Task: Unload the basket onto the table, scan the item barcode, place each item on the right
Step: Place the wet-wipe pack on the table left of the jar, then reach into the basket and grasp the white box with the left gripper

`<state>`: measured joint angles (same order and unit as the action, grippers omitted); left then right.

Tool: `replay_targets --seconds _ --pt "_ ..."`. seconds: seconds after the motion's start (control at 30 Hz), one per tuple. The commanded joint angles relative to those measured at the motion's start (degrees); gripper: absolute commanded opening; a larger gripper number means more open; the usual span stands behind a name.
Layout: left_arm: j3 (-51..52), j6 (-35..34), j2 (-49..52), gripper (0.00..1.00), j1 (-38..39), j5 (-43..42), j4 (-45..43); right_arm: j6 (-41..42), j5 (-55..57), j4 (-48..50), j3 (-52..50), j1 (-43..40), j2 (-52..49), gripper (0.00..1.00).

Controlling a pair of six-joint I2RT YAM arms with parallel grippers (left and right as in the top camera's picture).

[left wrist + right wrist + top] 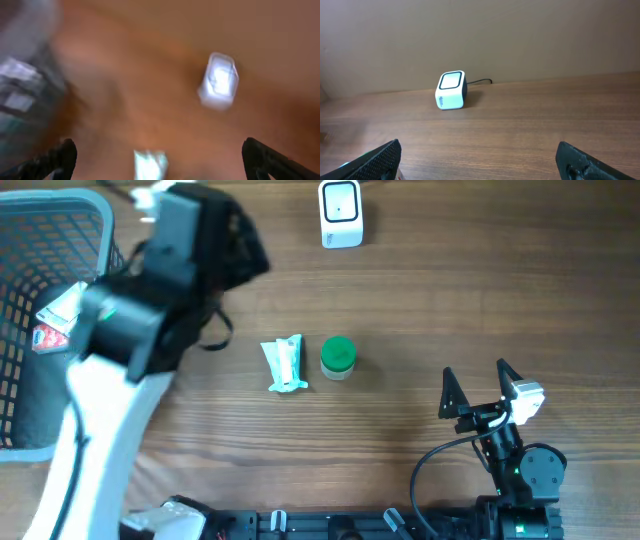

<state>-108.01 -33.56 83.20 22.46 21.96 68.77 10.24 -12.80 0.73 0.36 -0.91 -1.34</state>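
Note:
Next, my left gripper swings open over the basket and down onto the white packet, which lies below it and to its left in the overhead view.
The white barcode scanner stands at the table's far edge, also in the right wrist view and blurred in the left wrist view. A white and teal packet lies mid-table with a green-capped jar right beside it. My left gripper is open and holds nothing; the blurred packet shows low between its fingers. In the overhead view my left arm reaches beside the basket. My right gripper rests open near the front right, holding nothing.
A dark mesh basket fills the left edge of the table, with a red and white packet inside it. The scanner's cable runs off behind it along the wall.

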Motion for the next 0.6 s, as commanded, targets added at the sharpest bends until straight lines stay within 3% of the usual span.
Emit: replay_targets --seconds 0.0,0.07,0.27,0.37,0.57 --pt "-0.44 -6.80 -3.43 1.00 -10.45 16.87 0.33 0.39 0.59 0.22 -0.04 0.31 0.04 1.00" --pt "-0.44 -11.50 -3.28 1.00 -20.09 15.06 1.40 0.42 0.59 0.22 -0.04 0.31 0.04 1.00" --pt "0.17 -11.85 5.62 1.00 -53.42 -13.68 1.57 0.39 0.59 0.22 -0.04 0.31 0.04 1.00" --pt "0.17 -10.14 13.16 1.00 -58.36 -13.79 1.77 0.39 0.59 0.22 -0.04 0.31 0.04 1.00" --pt "0.17 -12.76 26.88 1.00 -57.92 -13.77 0.68 0.39 0.59 0.22 -0.04 0.31 0.04 1.00"
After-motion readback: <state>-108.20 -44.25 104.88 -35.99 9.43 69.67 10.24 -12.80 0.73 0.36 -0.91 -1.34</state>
